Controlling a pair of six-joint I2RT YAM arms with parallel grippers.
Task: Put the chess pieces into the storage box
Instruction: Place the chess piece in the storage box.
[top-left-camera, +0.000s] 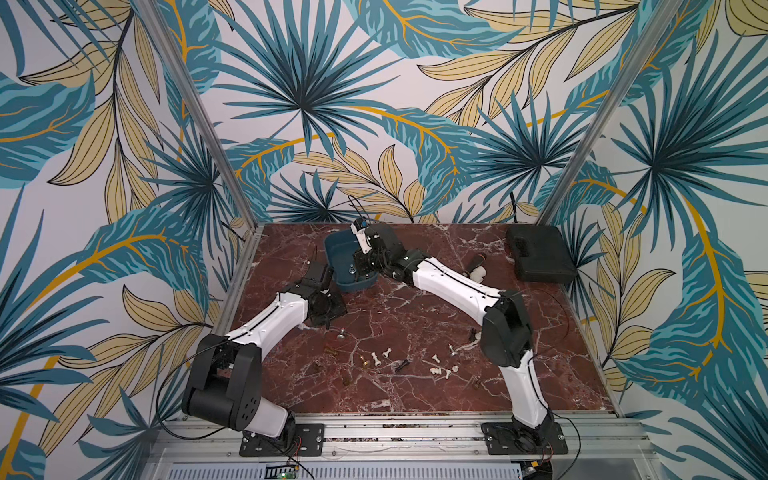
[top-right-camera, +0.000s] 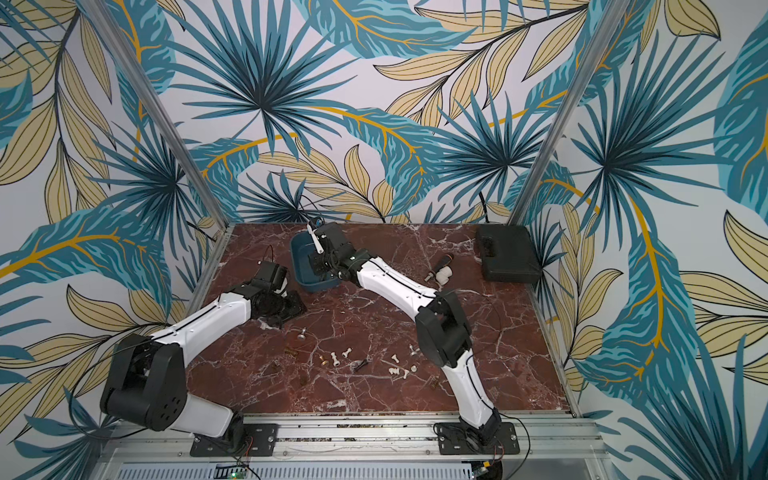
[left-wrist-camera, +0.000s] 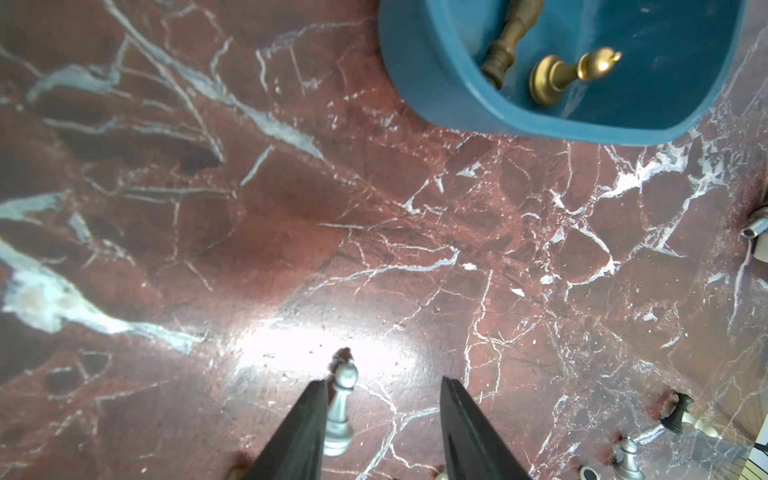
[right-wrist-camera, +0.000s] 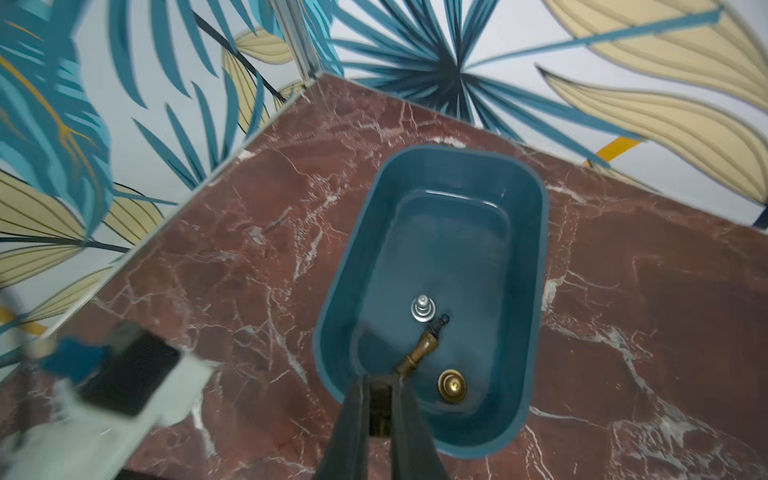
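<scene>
The brass chess piece still hangs high above the bottom of the box, so next I will lower my right gripper toward the box's near end (top-left-camera: 353, 278) (right-wrist-camera: 428, 397) and release it there.
The teal storage box (top-left-camera: 337, 249) (top-right-camera: 301, 254) stands at the back of the marble table. A silver piece (right-wrist-camera: 423, 308), a long brass one (right-wrist-camera: 419, 351) and a gold one (right-wrist-camera: 452, 385) lie in it. My right gripper (right-wrist-camera: 380, 378) hangs over the box's near end (top-left-camera: 359, 270), shut on a brass chess piece (right-wrist-camera: 380, 409). My left gripper (left-wrist-camera: 384, 381) is open, low over the table just left of the box (top-left-camera: 328, 309). A silver pawn (left-wrist-camera: 343, 407) lies on the table below its fingers. Several white, gold, silver and dark chess pieces (top-left-camera: 376, 358) (top-right-camera: 334, 358) are scattered near the front.
A flat black hard case (top-left-camera: 540, 259) (top-right-camera: 507, 257) sits at the back right. A black-handled tool (top-left-camera: 478, 261) and a white elbow fitting (top-left-camera: 480, 274) lie between it and the right arm. Metal frame posts and walls close in the table's sides.
</scene>
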